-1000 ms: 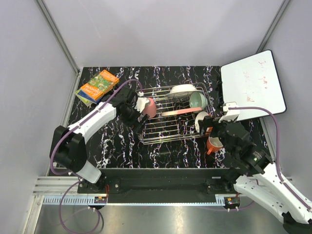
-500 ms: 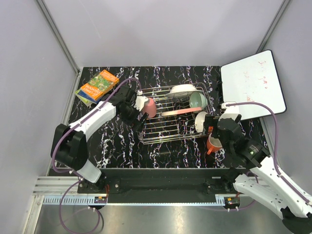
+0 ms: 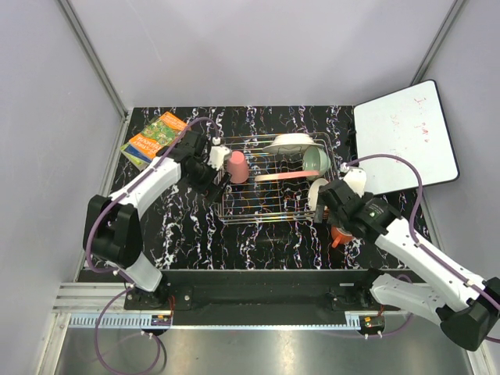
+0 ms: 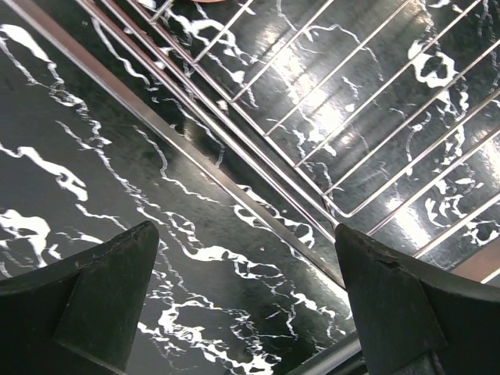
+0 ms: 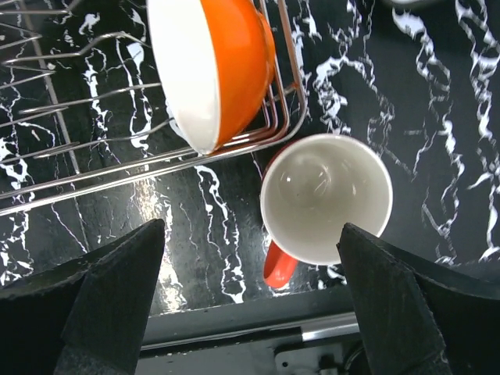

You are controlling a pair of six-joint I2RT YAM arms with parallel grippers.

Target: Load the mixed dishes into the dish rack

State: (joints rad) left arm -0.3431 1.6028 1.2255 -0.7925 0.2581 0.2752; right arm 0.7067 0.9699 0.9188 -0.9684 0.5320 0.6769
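The orange handled mug (image 5: 324,199) stands with its top open, so I need to lower my right gripper and draw it back next, onto the mug's rim beside the handle.
The wire dish rack (image 3: 266,205) holds a pink tumbler (image 3: 237,166) on its side at the left end, a pink-cream plate (image 3: 281,176), a cream-white dish (image 3: 293,143) and a pale green bowl (image 3: 317,160). A bowl (image 5: 211,66), white inside and orange outside, leans on edge in the rack's near right corner. The orange handled mug (image 5: 324,199) stands upright on the table just outside that corner. My right gripper (image 5: 250,234) hangs open above the mug and its handle. My left gripper (image 4: 246,230) is open over the table beside the rack's (image 4: 312,141) left edge, holding nothing.
An orange-green book (image 3: 156,138) lies at the back left. A white board (image 3: 405,137) leans at the back right. Grey walls close in the black marbled table (image 3: 187,226) on three sides. The table's near edge runs right below the mug.
My left gripper has moved only slightly toward the far left, still beside the tumbler. My right wrist has swung left and now sits more directly over the mug. Both grippers stayed open.
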